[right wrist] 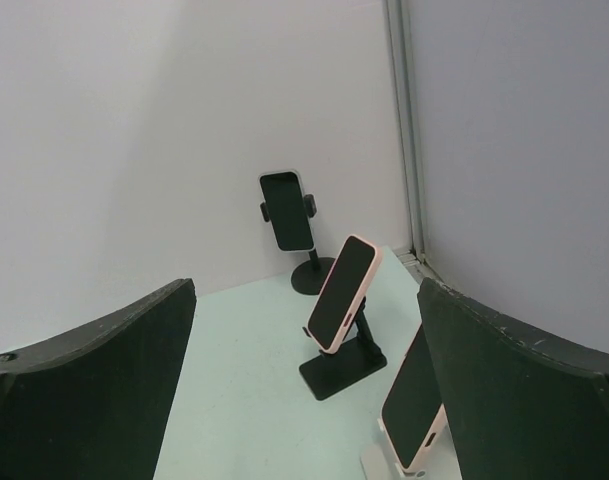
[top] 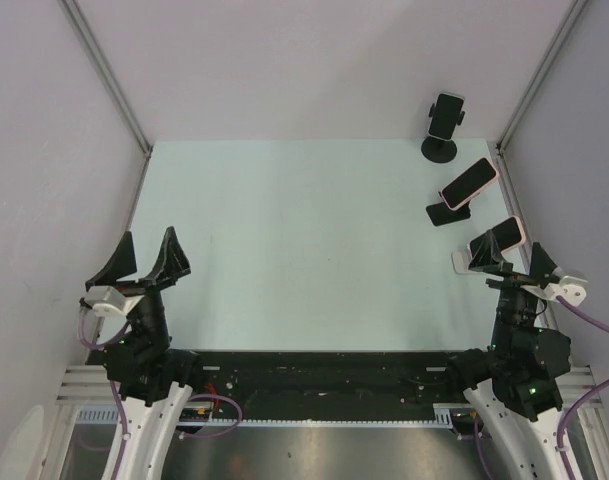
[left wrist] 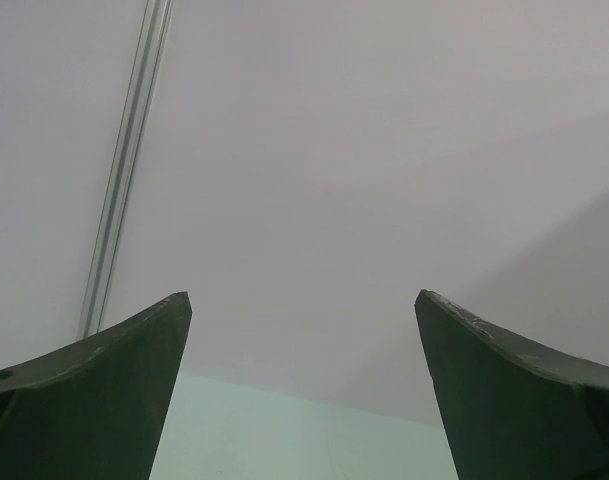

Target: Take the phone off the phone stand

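Observation:
The nearest phone's upper end (top: 517,230) stands clear of its white stand, so my right gripper will move outward, tilt down over it and close.
Three phones sit in stands along the right side of the table. The nearest, a pink-cased phone (top: 496,239) (right wrist: 416,402), leans on a white stand (top: 462,263) (right wrist: 379,464). The middle pink-cased phone (top: 470,183) (right wrist: 343,292) leans on a black stand (top: 446,214) (right wrist: 344,368). The farthest phone (top: 446,116) (right wrist: 286,210) is clamped upright on a black round-base stand (top: 439,150) (right wrist: 312,278). My right gripper (top: 517,263) (right wrist: 304,295) is open and empty, just in front of the nearest phone. My left gripper (top: 149,255) (left wrist: 304,300) is open and empty at the table's left edge.
Grey enclosure walls with metal corner posts (top: 109,85) (right wrist: 404,130) bound the pale green table (top: 294,240). The three stands crowd the right edge close to the right wall.

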Motion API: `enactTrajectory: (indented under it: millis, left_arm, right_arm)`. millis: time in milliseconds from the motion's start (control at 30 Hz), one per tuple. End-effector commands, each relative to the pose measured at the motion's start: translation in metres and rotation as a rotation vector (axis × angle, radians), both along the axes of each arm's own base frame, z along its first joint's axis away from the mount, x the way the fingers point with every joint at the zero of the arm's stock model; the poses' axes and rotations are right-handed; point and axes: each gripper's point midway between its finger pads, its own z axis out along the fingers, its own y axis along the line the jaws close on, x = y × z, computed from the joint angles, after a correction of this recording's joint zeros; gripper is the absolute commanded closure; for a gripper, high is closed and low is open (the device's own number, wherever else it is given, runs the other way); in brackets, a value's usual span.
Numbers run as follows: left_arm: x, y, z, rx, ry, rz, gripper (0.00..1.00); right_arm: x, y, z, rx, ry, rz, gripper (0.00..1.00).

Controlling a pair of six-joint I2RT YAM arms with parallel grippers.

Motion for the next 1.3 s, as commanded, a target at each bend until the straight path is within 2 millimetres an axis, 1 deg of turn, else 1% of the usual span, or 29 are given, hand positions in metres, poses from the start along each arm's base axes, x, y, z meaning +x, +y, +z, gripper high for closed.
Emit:
enactTrajectory:
  millis: [0,100,133,167,233,267,333,367,400,433,533,600,633,667,700,733,800,833,867,900,933,967,1000,1033,1067,1100,1133,1233,1267]
  left_arm:
    - [-0.007,0.006,0.008,0.000,-0.025,0.033,0.00]
    - [-0.008,0.008,0.008,-0.005,-0.026,0.039,0.00]
    - [-0.008,0.009,0.008,-0.010,-0.026,0.045,0.00]
    - [-0.008,0.010,0.008,-0.012,-0.024,0.047,0.00]
    - [-0.001,0.008,0.005,-0.005,0.003,0.046,0.00]
    - [0.000,0.009,0.005,-0.005,0.009,0.049,0.00]
    - [0.001,0.008,0.006,-0.016,0.014,0.041,0.00]
    - [0.001,0.007,0.005,-0.012,0.020,0.033,0.00]
    - [0.001,0.006,0.006,-0.011,0.020,0.028,0.00]
    - [0.000,0.005,0.008,-0.015,0.017,0.021,0.00]
    - [0.003,0.003,0.008,-0.029,0.043,0.000,0.00]
    - [0.008,-0.002,0.002,-0.029,0.089,-0.027,0.00]
    - [0.008,-0.005,0.003,-0.033,0.098,-0.045,0.00]
    - [0.010,-0.008,-0.002,-0.029,0.129,-0.060,0.00]
    - [0.011,-0.012,-0.004,-0.018,0.143,-0.082,0.00]
    - [0.011,-0.014,-0.005,-0.013,0.150,-0.089,0.00]
    - [0.011,-0.014,-0.010,-0.014,0.166,-0.091,0.00]
    - [0.011,-0.013,-0.012,-0.016,0.170,-0.083,0.00]
    - [0.011,-0.012,-0.012,-0.015,0.172,-0.080,0.00]
    - [0.010,-0.012,-0.012,-0.014,0.173,-0.078,0.00]
    - [0.009,-0.012,-0.010,-0.011,0.170,-0.078,0.00]
    - [0.008,-0.014,-0.010,-0.008,0.172,-0.088,0.00]
    - [0.008,-0.015,-0.010,-0.006,0.173,-0.093,0.00]
    - [0.007,-0.016,-0.010,-0.005,0.167,-0.098,0.00]
    - [0.006,-0.018,-0.010,-0.005,0.169,-0.112,0.00]
    - [0.006,-0.020,-0.010,-0.004,0.168,-0.119,0.00]
    - [0.005,-0.021,-0.010,-0.001,0.165,-0.123,0.00]
    - [0.002,-0.026,-0.008,0.002,0.158,-0.149,0.00]
    - [0.002,-0.028,-0.009,0.004,0.161,-0.159,0.00]
  right_arm:
    - [-0.013,-0.008,0.019,0.054,-0.057,-0.010,0.00]
    - [-0.011,0.010,0.023,-0.003,-0.071,0.081,0.00]
    - [-0.010,0.026,0.026,-0.053,-0.085,0.158,0.00]
    - [-0.009,0.033,0.027,-0.075,-0.089,0.191,0.00]
    - [-0.007,0.044,0.032,-0.102,-0.104,0.243,0.00]
    - [-0.005,0.044,0.033,-0.096,-0.102,0.243,0.00]
    - [0.009,0.048,0.028,-0.074,-0.047,0.249,0.00]
    - [0.010,0.048,0.034,-0.071,-0.037,0.249,0.00]
    - [0.021,0.053,0.022,-0.088,0.036,0.260,0.00]
    - [0.025,0.059,0.021,-0.107,0.057,0.286,0.00]
    - [0.038,0.064,0.022,-0.090,0.124,0.299,0.00]
    - [0.041,0.070,0.029,-0.107,0.138,0.322,0.00]
    - [0.049,0.072,0.027,-0.108,0.168,0.326,0.00]
    - [0.053,0.071,0.023,-0.093,0.199,0.315,0.00]
    - [0.054,0.068,0.035,-0.076,0.194,0.298,0.00]
    - [0.066,0.065,0.028,-0.067,0.247,0.262,0.00]
    - [0.074,0.061,0.023,-0.057,0.314,0.231,0.00]
    - [0.077,0.060,0.033,-0.050,0.323,0.220,0.00]
    - [0.089,0.062,0.015,-0.053,0.417,0.213,0.01]
    - [0.096,0.058,0.010,-0.026,0.455,0.195,0.00]
    - [0.100,0.055,0.018,-0.010,0.464,0.181,0.00]
    - [0.112,0.052,-0.005,-0.008,0.571,0.160,0.00]
    - [0.116,0.048,-0.009,0.015,0.604,0.145,0.00]
    - [0.120,0.032,-0.014,0.066,0.634,0.112,0.00]
    - [0.122,0.025,-0.019,0.105,0.678,0.099,0.00]
    - [0.130,0.014,-0.032,0.142,0.726,0.076,0.00]
    - [0.132,-0.007,-0.039,0.229,0.744,0.040,0.00]
    - [0.134,-0.034,-0.062,0.370,0.805,-0.037,0.00]
    - [0.130,-0.050,-0.066,0.442,0.801,-0.089,0.00]
